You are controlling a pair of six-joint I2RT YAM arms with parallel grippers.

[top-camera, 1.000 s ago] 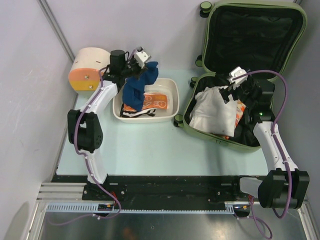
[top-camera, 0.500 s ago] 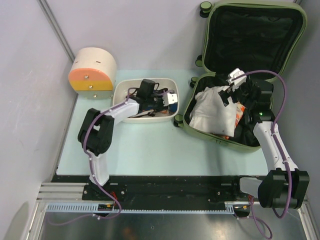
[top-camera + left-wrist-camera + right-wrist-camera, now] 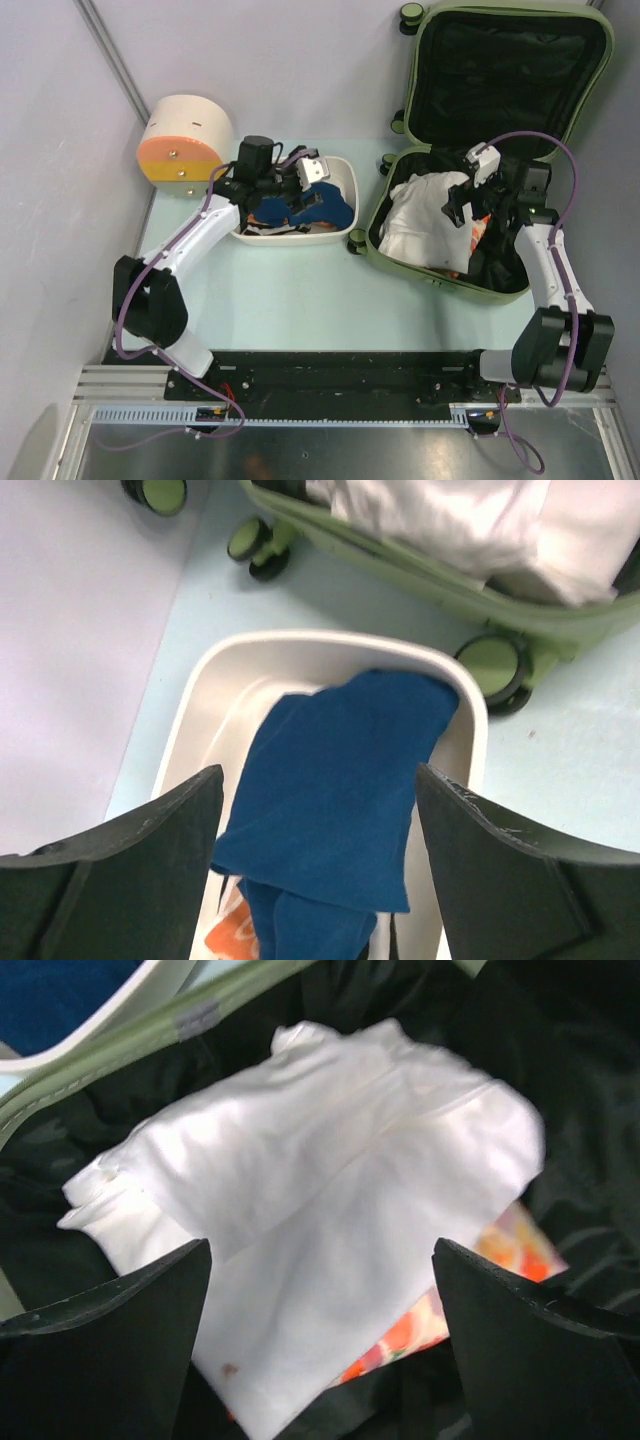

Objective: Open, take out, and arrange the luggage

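Note:
My right gripper moves down and draws back onto the white garment's near corner [image 3: 460,266] [image 3: 262,1415] next, since that corner lies below it and closer to my base.
The olive-green luggage [image 3: 375,250] lies open at the right, its lid [image 3: 510,60] up against the wall and its lining black. Inside it lies a folded white garment [image 3: 425,225] [image 3: 330,1190] on top of an orange patterned cloth [image 3: 500,1260]. My right gripper [image 3: 458,205] [image 3: 322,1250] hangs open just above the white garment, holding nothing. My left gripper [image 3: 300,190] [image 3: 318,780] is open over the white tub [image 3: 345,170] [image 3: 300,640]. A blue cloth [image 3: 310,207] [image 3: 340,770] lies loose in the tub below its fingers.
A round cream drawer box [image 3: 185,140] with an orange front stands at the back left beside the tub. Striped and orange cloths [image 3: 265,228] lie under the blue one. The luggage wheels [image 3: 265,548] stick out toward the tub. Walls close in at left and back.
My left gripper has opened and let the blue cloth drop into the tub, then drawn back above it. The right gripper has shifted slightly over the white garment, still open.

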